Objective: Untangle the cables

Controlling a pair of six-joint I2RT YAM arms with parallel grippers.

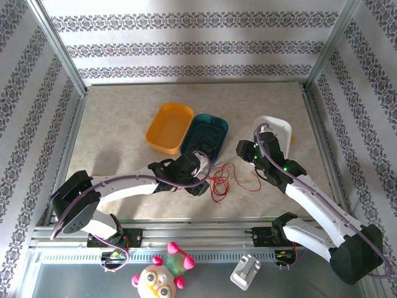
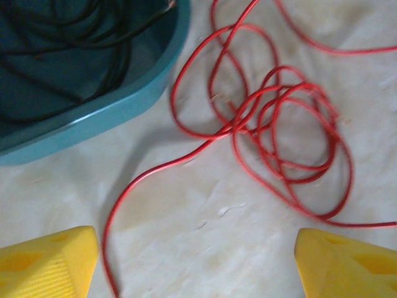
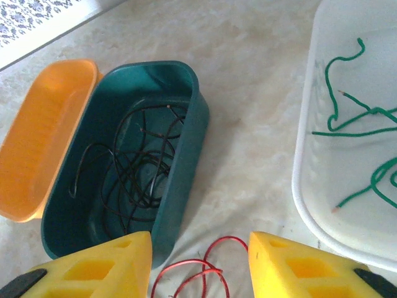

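Next, my left gripper draws back and goes down onto that single piece of the red cable.
A red cable point(image 1: 223, 180) lies in tangled loops on the table between my two grippers. In the left wrist view the red cable point(image 2: 279, 124) is spread ahead of my left gripper point(image 2: 197, 267), whose jaws stand wide open over bare table, with one strand running past the left fingertip point(image 2: 49, 261). My right gripper point(image 3: 200, 267) is open above the red cable's point(image 3: 205, 273) far loops and holds nothing. A black cable point(image 3: 133, 167) is curled inside the teal bin point(image 3: 192, 143). Green cable point(image 3: 353, 118) pieces lie in the white bin point(image 3: 304, 186).
An orange bin point(image 1: 155, 133) stands against the left side of the teal bin point(image 1: 222, 124), and the white bin point(image 1: 282, 124) is at the right behind the right arm. Metal frame posts edge the table. A toy point(image 1: 162, 276) sits beyond the near rail.
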